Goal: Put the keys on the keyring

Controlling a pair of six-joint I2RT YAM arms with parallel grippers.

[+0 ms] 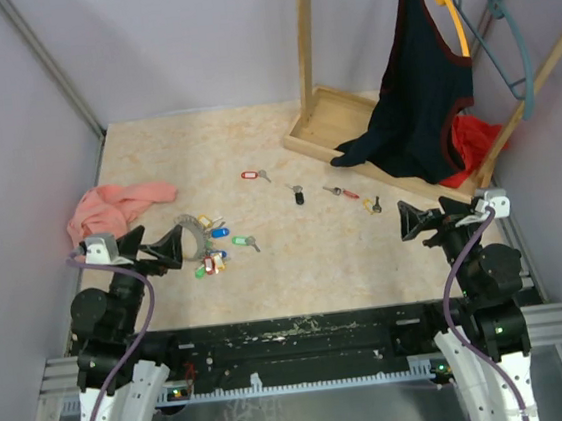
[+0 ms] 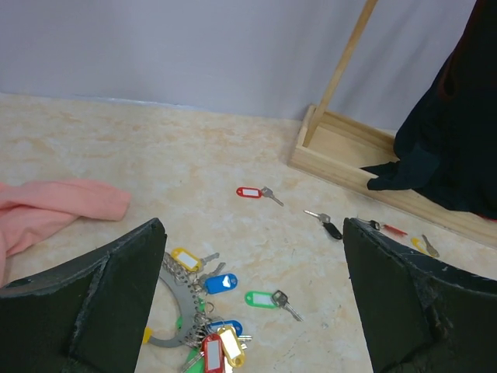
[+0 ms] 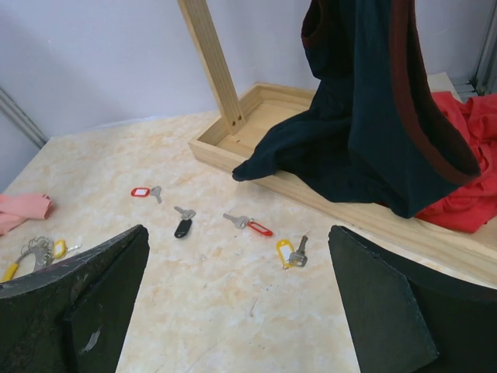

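The left gripper tilts downward and lowers toward the right in the top view onto the keyring's grey part beside the key tags next, since the keyring lies flat.
The keyring (image 1: 202,241), a grey ring with a bunch of coloured tagged keys, lies just right of my open left gripper (image 1: 165,251); in the left wrist view the keyring (image 2: 172,311) sits by the left finger. A loose green-tagged key (image 1: 244,242) (image 2: 268,300) lies beside it. Further off lie a red-tagged key (image 1: 253,176) (image 2: 255,193) (image 3: 144,192), a black-headed key (image 1: 298,195) (image 2: 329,227) (image 3: 183,224), a second red-tagged key (image 1: 342,192) (image 3: 252,225) and a yellow-tagged key (image 1: 373,205) (image 3: 290,252). My right gripper (image 1: 415,223) is open and empty, near the yellow one.
A pink cloth (image 1: 115,208) lies at the left, behind the left gripper. A wooden clothes rack (image 1: 353,127) stands at the back right with a dark garment (image 1: 419,85), a red cloth (image 1: 475,140) and a teal hanger (image 1: 504,36).
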